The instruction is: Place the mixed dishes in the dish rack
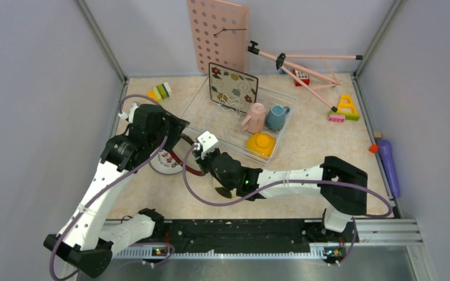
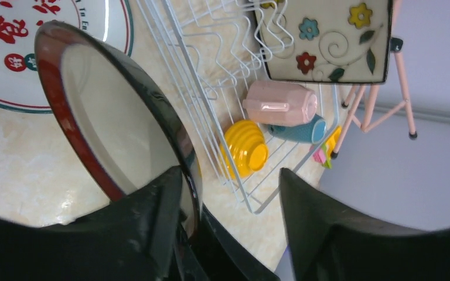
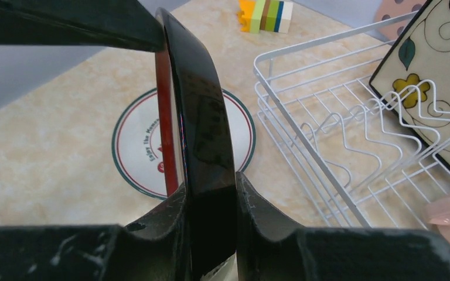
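The wire slots by the flowered plate (image 3: 397, 130) are outward of and below my right gripper, so my right gripper should carry the plate outward and down into them and let it go.
The dark-red-rimmed plate (image 1: 186, 165) stands on edge above the table, left of the dish rack (image 1: 289, 119). My right gripper (image 3: 211, 187) is shut on its black-backed rim (image 3: 202, 117). My left gripper (image 2: 231, 181) is open around the same plate (image 2: 111, 117); one finger lies against its inner face and the other stands well clear. In the rack, a square flowered plate (image 1: 232, 86) stands upright, with a pink cup (image 1: 254, 117), a blue cup (image 1: 276, 117) and an orange-yellow bowl (image 1: 261, 143). A white plate with red lettering (image 1: 165, 161) lies flat on the table beneath the grippers.
A pink pegboard (image 1: 218, 35) leans on the back wall beside a fallen pink tripod (image 1: 304, 64). Toy blocks lie at the back left (image 1: 160, 92) and at the right (image 1: 344, 108). A purple object (image 1: 388, 164) lies by the right wall.
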Tool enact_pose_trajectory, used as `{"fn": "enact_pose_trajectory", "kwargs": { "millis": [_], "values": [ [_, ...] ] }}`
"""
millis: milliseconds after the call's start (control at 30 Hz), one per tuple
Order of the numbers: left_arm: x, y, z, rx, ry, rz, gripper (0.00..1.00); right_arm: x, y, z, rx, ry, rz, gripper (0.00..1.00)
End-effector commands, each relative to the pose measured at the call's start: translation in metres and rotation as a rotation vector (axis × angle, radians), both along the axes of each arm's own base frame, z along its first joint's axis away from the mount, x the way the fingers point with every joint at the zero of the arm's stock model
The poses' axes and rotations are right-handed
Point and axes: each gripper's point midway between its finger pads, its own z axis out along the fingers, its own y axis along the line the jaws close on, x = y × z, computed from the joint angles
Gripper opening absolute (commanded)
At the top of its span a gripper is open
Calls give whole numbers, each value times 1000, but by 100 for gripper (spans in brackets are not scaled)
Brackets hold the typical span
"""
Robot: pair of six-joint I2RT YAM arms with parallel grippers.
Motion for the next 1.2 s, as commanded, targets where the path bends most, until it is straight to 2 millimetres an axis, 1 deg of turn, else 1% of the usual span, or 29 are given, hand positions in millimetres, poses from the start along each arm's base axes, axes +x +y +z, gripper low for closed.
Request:
{"fn": "enact_pose_trajectory", "kwargs": {
  "millis": [0,33,100,200,300,467,633,733,767,900,967,1033,1167],
  "values": [
    [9,4,59,-46,-210,4,78,4,-3,71,92,-125,8,0],
    [6,8,62,-18,-217,7,82,6,-6,78,88,-142,6,0],
    [2,21,69,53,-235,15,86,13,-15,92,80,-190,5,0],
    [-7,40,85,206,-296,-17,90,15,-25,115,31,-276,40,0],
    [-16,54,92,317,-353,-42,91,17,-32,139,15,-324,92,0],
    [-32,73,93,403,-416,-38,91,31,-48,182,67,-340,86,0],
    [-42,79,92,439,-485,-54,91,50,-63,210,135,-338,66,0],
    [-44,75,84,444,-517,-88,91,69,-75,222,139,-349,40,0],
    [-44,73,82,441,-526,-97,91,78,-82,226,134,-356,29,0],
    [-41,60,58,432,-544,-164,93,104,-102,236,103,-408,35,0],
    [-39,56,43,429,-540,-183,93,120,-110,236,70,-433,26,0],
    [-37,54,32,433,-537,-197,93,134,-114,235,21,-467,33,0],
    [-35,51,22,431,-538,-209,96,157,-117,230,-20,-502,81,0]
  ]
}}
